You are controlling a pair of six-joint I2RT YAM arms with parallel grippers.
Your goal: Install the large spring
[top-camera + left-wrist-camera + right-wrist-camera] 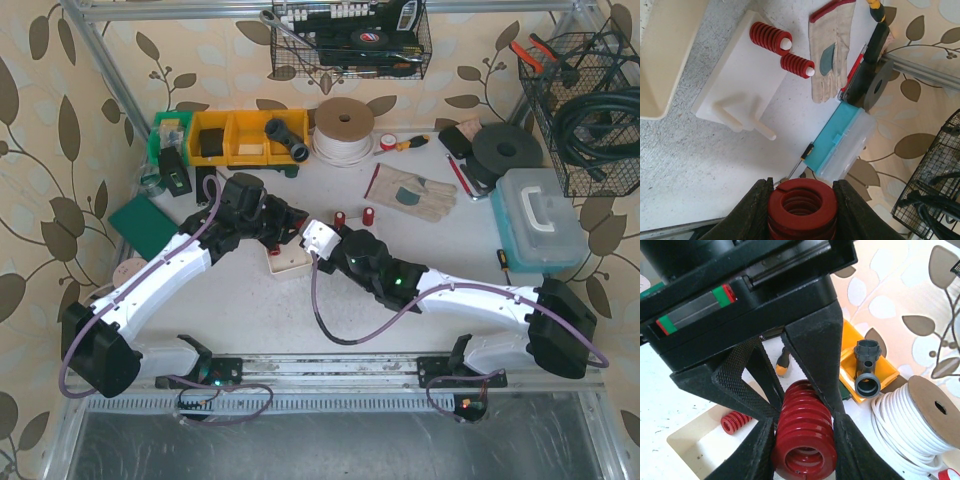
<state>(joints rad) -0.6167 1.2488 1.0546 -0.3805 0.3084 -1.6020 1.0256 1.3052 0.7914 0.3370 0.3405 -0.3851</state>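
Next, my right gripper should swing over the peg nearer the teal box, fingers turned downward, lower the large spring on and release, since that peg stands bare.
The large spring (pixel 801 205) is a thick red coil held between both grippers above the table. My left gripper (pixel 802 184) is shut on one end of it. From the other side my right gripper (pixel 804 422) is shut on the large spring (pixel 805 440), with the left gripper's fingers (pixel 815 355) just beyond. In the top view the two grippers (pixel 283 225) (pixel 312 238) meet tip to tip and hide the spring. A white base plate (pixel 745 75) lies below, with two small red springs (pixel 771 37) (pixel 796 65) on pegs and two bare pegs (pixel 747 120).
A cream tray (pixel 285 262) sits under the grippers, with a small red spring (pixel 735 421) in it. A work glove (pixel 415 193) and a teal box (pixel 540 225) lie to the right. Yellow bins (pixel 245 135) and a rope spool (pixel 343 130) stand at the back.
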